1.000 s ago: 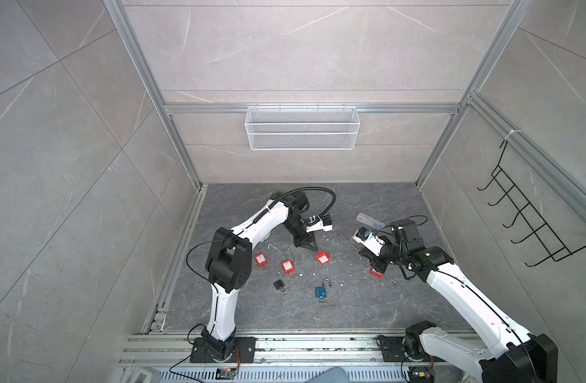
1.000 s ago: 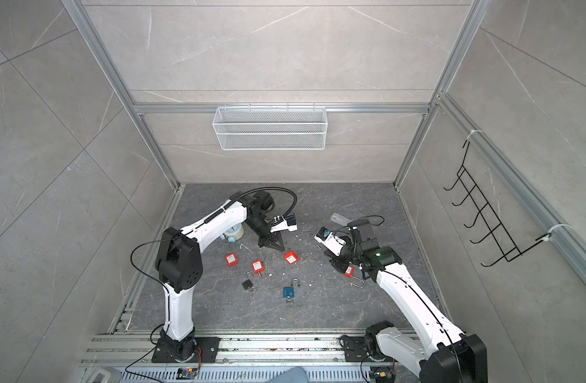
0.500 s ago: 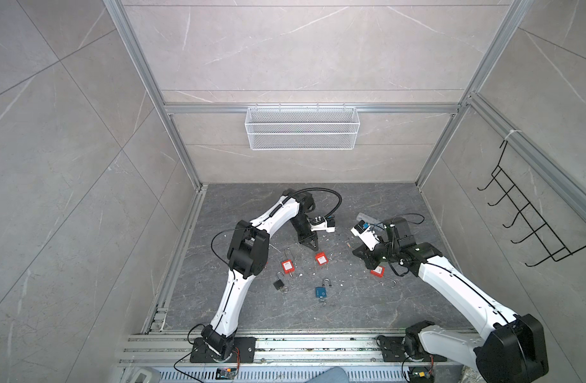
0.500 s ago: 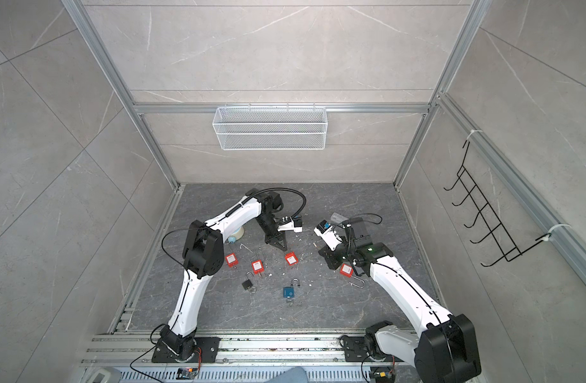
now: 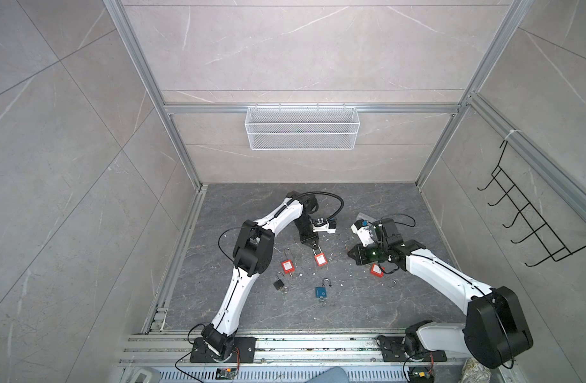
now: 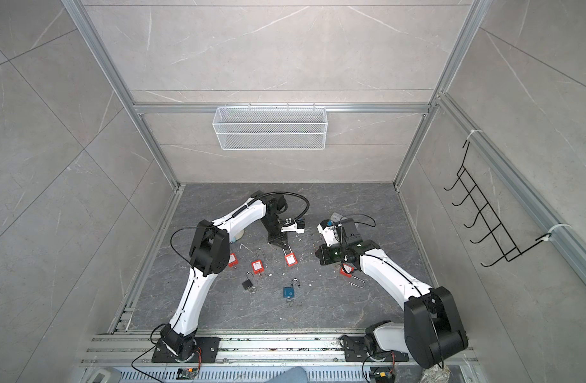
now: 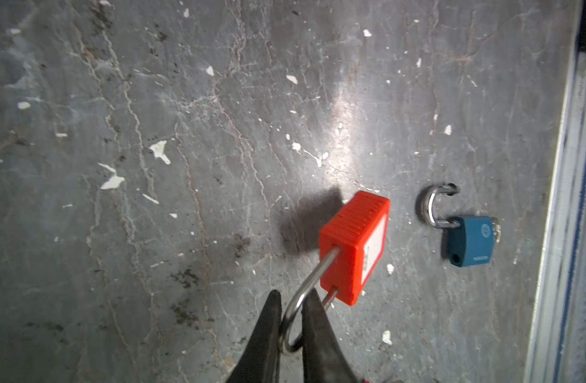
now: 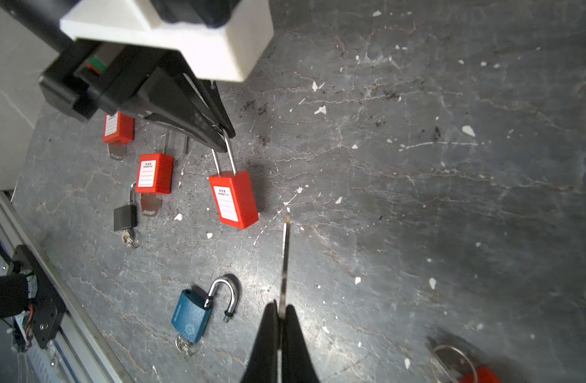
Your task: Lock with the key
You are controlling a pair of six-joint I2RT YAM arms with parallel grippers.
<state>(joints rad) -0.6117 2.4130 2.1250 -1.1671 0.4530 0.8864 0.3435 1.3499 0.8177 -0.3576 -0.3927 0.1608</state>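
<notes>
My right gripper holds the thin key (image 8: 285, 255) above bare grey floor (image 8: 299, 194) beside the held padlock, so next it will move down toward the padlock's facing side and release the key.
A red padlock (image 5: 320, 259) (image 6: 290, 259) with a white label leans with its bottom on the grey floor. My left gripper (image 7: 293, 295) (image 8: 227, 137) is shut on the top of its steel shackle, as the left wrist view shows, with the red body (image 7: 354, 245) just past the fingertips. My right gripper (image 8: 281, 306) (image 5: 349, 253) is shut on a thin key (image 8: 285, 255). The key is seen edge-on, and its tip points toward the padlock (image 8: 233, 199), a short gap away from its lower corner.
On the floor lie a blue padlock (image 5: 321, 291) (image 8: 190, 313) with open shackle, a black padlock (image 5: 278, 284), two more red padlocks (image 6: 257, 266) (image 6: 232, 259), and another red one (image 5: 376, 269) under the right arm. A wire basket (image 5: 301, 132) hangs on the back wall.
The left arm's elbow has swung toward the middle while its gripper stays at the red padlock. The right gripper has come lower and a little leftward toward the padlock.
</notes>
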